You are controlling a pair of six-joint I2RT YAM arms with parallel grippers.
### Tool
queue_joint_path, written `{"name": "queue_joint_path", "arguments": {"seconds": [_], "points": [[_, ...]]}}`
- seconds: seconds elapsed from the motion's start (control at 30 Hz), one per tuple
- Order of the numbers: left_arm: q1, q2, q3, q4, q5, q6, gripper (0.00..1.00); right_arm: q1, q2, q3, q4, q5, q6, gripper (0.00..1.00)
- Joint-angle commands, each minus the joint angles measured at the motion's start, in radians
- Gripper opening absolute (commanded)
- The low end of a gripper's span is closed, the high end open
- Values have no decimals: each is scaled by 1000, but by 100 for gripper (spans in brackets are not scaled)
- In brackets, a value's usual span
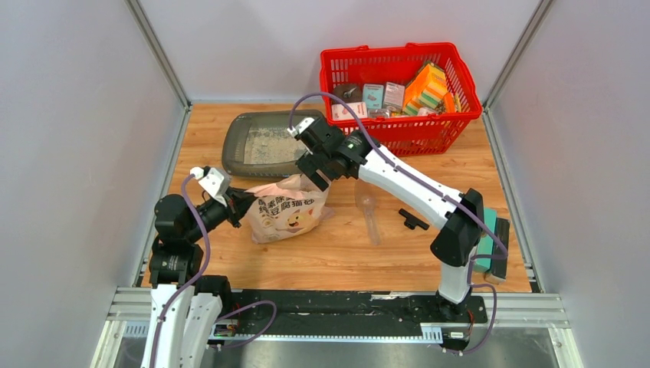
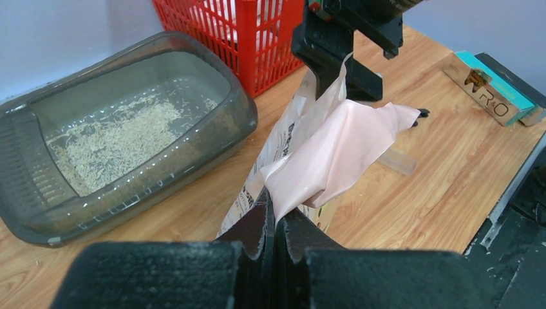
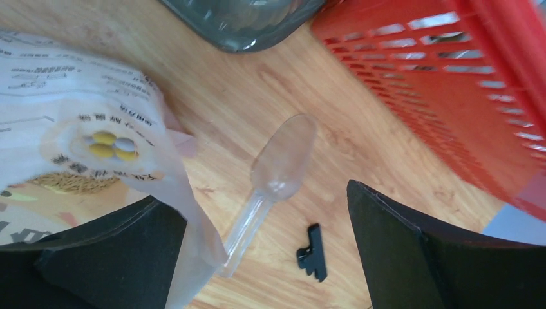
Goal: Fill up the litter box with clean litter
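I should move my right gripper away from the bag's flap, then back and down onto the near end of the clear plastic scoop's handle.
The dark grey litter box [image 1: 244, 142] [image 2: 38, 193] lies at the back left with a thin layer of pale clean litter [image 2: 116, 138] in it. The pinkish-cream litter bag [image 1: 287, 215] [image 2: 335, 151] [image 3: 71, 141] lies on the table in front of it. My left gripper [image 1: 239, 204] [image 2: 277, 215] is shut on the bag's pink edge. My right gripper [image 1: 314, 167] [image 3: 264, 257] hovers over the bag's top with its jaws wide open. A flap of the bag drapes over its left finger [image 3: 96, 257], and nothing is clamped between the fingers.
A red mesh basket [image 1: 360, 61] [image 2: 257, 51] [image 3: 444, 84] full of boxes stands at the back right. A clear plastic scoop [image 1: 369, 215] [image 3: 280, 164] and a black clip [image 1: 412, 221] [image 3: 313, 252] lie right of the bag. A teal box [image 1: 492, 238] [image 2: 492, 90] sits at the right edge.
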Motion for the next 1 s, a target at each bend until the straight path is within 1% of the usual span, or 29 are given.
{"name": "queue_joint_path", "arguments": {"seconds": [0.0,0.03,0.1,0.17,0.23,0.27,0.3,0.33,0.37,0.4,0.43,0.53,0.6,0.63,0.73,0.97], "points": [[-6,-36,53,202,30,-35,0,13,-66,113,63,89,-101,96],[-6,-32,62,182,29,-26,0,28,-73,162,81,123,-142,96],[-6,-33,67,167,26,-12,0,35,-87,204,88,125,-173,98],[-6,-32,68,136,21,14,0,30,-122,201,94,119,-193,100],[-6,-27,72,113,20,34,0,-16,-187,138,98,46,-178,100],[-6,-27,73,105,15,40,0,-40,-207,47,97,7,-173,100],[-6,-19,76,99,13,47,0,-68,-228,-4,89,-33,-168,100],[-6,-16,78,93,12,54,0,-134,-247,-55,68,-123,-167,100],[-6,-15,79,91,7,54,0,-169,-274,-181,57,-157,-168,100],[-6,-6,84,91,1,54,0,-201,-282,-236,48,-214,-171,100],[-6,-2,85,91,0,56,0,-256,-281,-291,13,-243,-179,100],[-6,16,99,90,-16,54,0,-320,-284,-452,9,-306,-150,100],[-6,25,104,88,-23,54,0,-329,-284,-552,23,-341,-92,100],[-6,28,105,91,-25,54,0,-329,-281,-575,34,-384,-67,100],[-6,28,108,81,-30,54,0,-331,-259,-637,54,-435,17,98],[-6,-1,102,44,-42,94,0,-311,-179,-649,71,-484,106,96]]}}
